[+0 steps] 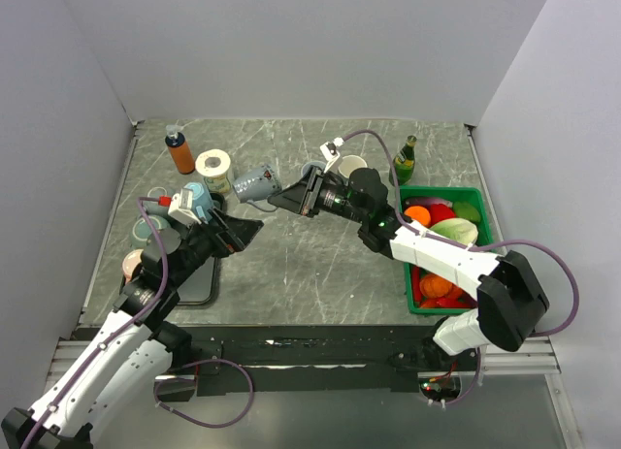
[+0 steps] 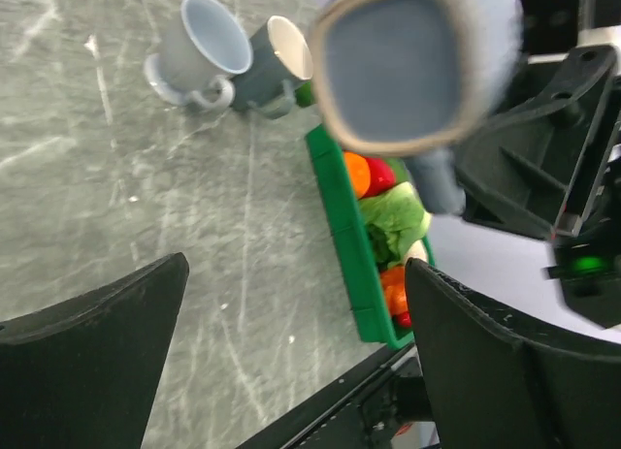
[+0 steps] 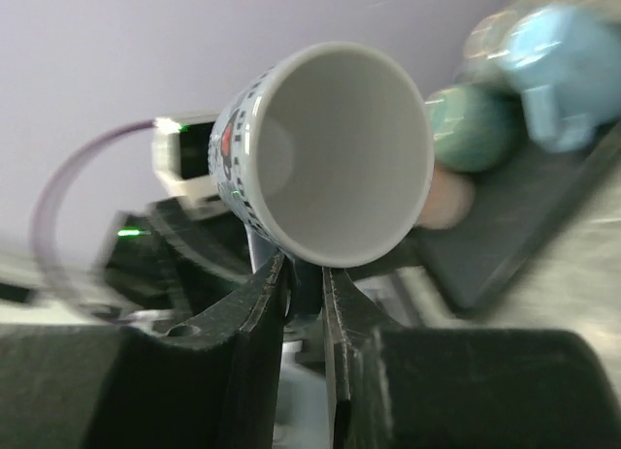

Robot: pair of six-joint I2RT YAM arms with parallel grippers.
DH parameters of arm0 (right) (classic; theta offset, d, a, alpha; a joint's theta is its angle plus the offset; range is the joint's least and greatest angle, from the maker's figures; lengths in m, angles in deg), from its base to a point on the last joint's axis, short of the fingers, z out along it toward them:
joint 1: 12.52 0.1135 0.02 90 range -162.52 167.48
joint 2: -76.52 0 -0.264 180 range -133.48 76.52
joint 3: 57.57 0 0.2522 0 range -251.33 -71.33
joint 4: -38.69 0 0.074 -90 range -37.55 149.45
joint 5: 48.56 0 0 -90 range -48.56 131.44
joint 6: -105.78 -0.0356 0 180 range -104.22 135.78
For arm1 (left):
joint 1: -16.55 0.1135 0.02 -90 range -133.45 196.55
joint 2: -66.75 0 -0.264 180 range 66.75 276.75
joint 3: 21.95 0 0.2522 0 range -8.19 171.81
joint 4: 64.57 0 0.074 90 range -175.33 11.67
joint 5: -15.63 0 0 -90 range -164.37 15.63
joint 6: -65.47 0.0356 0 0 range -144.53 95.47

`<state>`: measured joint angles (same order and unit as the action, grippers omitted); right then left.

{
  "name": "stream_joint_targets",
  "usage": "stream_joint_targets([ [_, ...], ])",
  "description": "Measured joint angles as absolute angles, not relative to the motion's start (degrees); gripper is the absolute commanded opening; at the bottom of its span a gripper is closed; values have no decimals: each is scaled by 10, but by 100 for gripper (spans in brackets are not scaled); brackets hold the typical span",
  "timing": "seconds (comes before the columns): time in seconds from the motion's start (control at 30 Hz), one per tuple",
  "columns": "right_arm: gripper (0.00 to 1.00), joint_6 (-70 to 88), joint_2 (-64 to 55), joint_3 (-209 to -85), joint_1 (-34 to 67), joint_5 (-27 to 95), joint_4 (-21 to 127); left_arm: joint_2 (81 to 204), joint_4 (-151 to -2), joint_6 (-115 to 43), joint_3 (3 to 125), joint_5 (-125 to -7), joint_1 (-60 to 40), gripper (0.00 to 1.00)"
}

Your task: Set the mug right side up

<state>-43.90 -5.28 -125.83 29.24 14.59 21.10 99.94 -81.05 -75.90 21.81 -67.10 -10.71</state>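
My right gripper will swing its fingers down, since the mug hangs sideways, then lower and release it on the bare table below, between the white labelled container and the other mugs.
The mug (image 1: 255, 184) is grey-blue with a printed pattern and hangs on its side above the table's middle left. In the right wrist view its white inside (image 3: 330, 148) faces the camera. My right gripper (image 1: 281, 199) is shut on the mug's handle, the two fingers pinching it just under the rim (image 3: 306, 274). My left gripper (image 1: 243, 231) stands open a little below and in front of the mug, touching nothing. The left wrist view shows the mug's base (image 2: 398, 66), blurred, above the gripper's wide gap (image 2: 296, 274).
Two more mugs (image 1: 315, 173) (image 1: 351, 165) stand upright at the back centre. A green bin (image 1: 441, 191) of vegetables stands at the right, a green bottle (image 1: 407, 155) behind it. An orange bottle (image 1: 179, 150), a tub with a printed label (image 1: 213, 165) and a black tray (image 1: 209, 284) with cups occupy the left.
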Motion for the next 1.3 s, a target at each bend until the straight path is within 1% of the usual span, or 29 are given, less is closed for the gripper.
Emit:
stream_joint_targets([
  [0.03, 0, -417, -49, -1262, 292, 154, 230, 993, -822, -755, 218, -674, -107, 97],
  [0.07, 0, -385, -42, -1269, 292, 166, 262, 986, -832, -751, 219, -678, -107, 96],
  [0.3, 0, -189, -27, -1310, 292, 262, 414, 958, -917, -723, 253, -715, -107, 96],
  [0.47, 0, -69, -30, -1332, 303, 350, 479, 957, -972, -705, 306, -767, -107, 96],
  [0.67, 0, 34, -76, -1356, 330, 444, 482, 957, -1012, -697, 330, -812, -107, 96],
  [0.9, 0, 137, -188, -1402, 370, 560, 472, 961, -1074, -698, 367, -862, -107, 96],
  [1.1, 0, 174, -282, -1481, 385, 639, 468, 965, -1111, -699, 408, -893, -107, 96],
  [1.3, 0, 196, -367, -1540, 385, 699, 445, 965, -1137, -705, 410, -895, -107, 96],
])
